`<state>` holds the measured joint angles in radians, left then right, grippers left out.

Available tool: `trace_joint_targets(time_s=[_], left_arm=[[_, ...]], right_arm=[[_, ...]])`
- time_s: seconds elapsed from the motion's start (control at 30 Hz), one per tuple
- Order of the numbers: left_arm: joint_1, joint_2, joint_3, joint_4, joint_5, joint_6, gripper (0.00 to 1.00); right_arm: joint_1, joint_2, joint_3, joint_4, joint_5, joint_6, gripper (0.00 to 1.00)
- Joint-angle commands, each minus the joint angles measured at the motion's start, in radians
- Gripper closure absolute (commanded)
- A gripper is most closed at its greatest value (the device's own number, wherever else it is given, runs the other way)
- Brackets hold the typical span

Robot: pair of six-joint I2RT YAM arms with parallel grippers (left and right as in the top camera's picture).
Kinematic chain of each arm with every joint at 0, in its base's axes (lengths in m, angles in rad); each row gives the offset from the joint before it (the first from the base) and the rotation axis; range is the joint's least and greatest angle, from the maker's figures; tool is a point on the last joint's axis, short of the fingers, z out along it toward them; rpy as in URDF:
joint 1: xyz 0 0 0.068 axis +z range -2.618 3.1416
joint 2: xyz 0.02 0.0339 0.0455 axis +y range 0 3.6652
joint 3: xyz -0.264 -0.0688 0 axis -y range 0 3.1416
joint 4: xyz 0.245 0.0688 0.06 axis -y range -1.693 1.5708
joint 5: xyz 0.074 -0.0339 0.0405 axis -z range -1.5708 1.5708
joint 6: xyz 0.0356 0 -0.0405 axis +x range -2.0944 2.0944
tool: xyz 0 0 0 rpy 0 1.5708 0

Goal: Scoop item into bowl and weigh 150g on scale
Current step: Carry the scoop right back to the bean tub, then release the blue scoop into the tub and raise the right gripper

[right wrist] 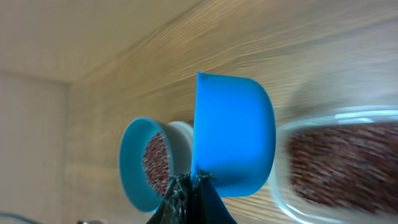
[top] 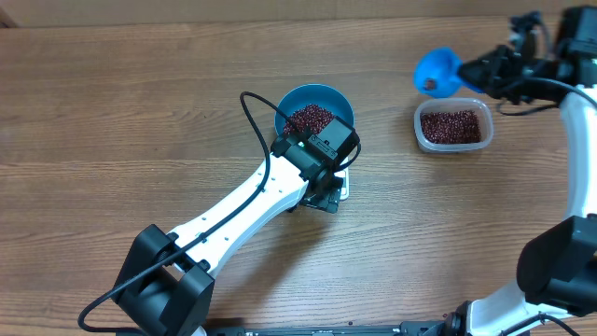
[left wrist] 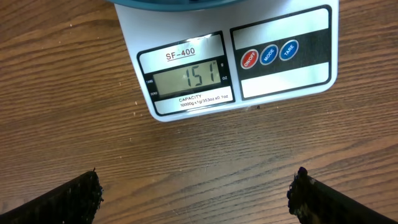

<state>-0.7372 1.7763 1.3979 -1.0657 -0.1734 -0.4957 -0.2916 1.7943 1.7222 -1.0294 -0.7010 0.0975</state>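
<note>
The scale's display already shows nearly the asked weight, so the right gripper will bring the small blue scoop (top: 437, 72) back and down into the tub next.
The bright blue bowl (top: 315, 98) holds a heap of red-brown beans (top: 312, 119) and stands on the white scale (left wrist: 280, 81), whose display reads 151. My left gripper (left wrist: 196, 190) hangs open over bare wood just in front of the scale, with nothing between its fingers (left wrist: 71, 199). In the overhead view the left gripper (top: 320, 199) covers most of the scale (top: 342, 185). My right gripper (top: 487, 69) is shut on the handle of a small blue scoop (top: 437, 72), lifted above the table, with a few beans inside. The right wrist view shows the scoop (right wrist: 233, 130) and bowl (right wrist: 132, 165).
A clear plastic tub (top: 452, 126) of beans sits on the table below and to the right of the scoop; the tub (right wrist: 339, 162) is blurred in the right wrist view. The left arm (top: 233, 210) runs diagonally from the front left to the scale.
</note>
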Motion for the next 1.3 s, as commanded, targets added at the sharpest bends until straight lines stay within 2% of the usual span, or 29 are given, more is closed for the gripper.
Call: trace_joint_targets(time_s=[0.0,0.23,0.5,0.7,0.93,1.13,1.17,1.27], left_arm=[[0.004,-0.028,-0.005,0.000,-0.017,-0.013,0.00],[0.004,-0.028,-0.005,0.000,-0.017,-0.013,0.00],[0.004,-0.028,-0.005,0.000,-0.017,-0.013,0.01],[0.004,-0.028,-0.005,0.000,-0.017,-0.013,0.00],[0.004,-0.028,-0.005,0.000,-0.017,-0.013,0.00],[0.004,-0.028,-0.005,0.000,-0.017,-0.013,0.00],[0.004,-0.028,-0.005,0.001,-0.017,-0.013,0.00],[0.004,-0.028,-0.005,0.000,-0.017,-0.013,0.01]], right_arm=[[-0.054,0.009,-0.010,0.005,-0.007,0.003,0.96],[-0.093,0.015,-0.119,0.029,0.000,0.003,0.96],[-0.090,0.016,-0.241,0.094,0.134,0.005,0.96],[-0.089,0.016,-0.310,0.172,0.131,0.036,0.96],[-0.089,0.016,-0.329,0.185,0.072,0.052,0.96],[-0.089,0.016,-0.329,0.188,0.116,0.052,0.89],[-0.089,0.016,-0.329,0.188,0.117,0.052,0.85],[-0.089,0.016,-0.329,0.188,0.117,0.052,0.60]])
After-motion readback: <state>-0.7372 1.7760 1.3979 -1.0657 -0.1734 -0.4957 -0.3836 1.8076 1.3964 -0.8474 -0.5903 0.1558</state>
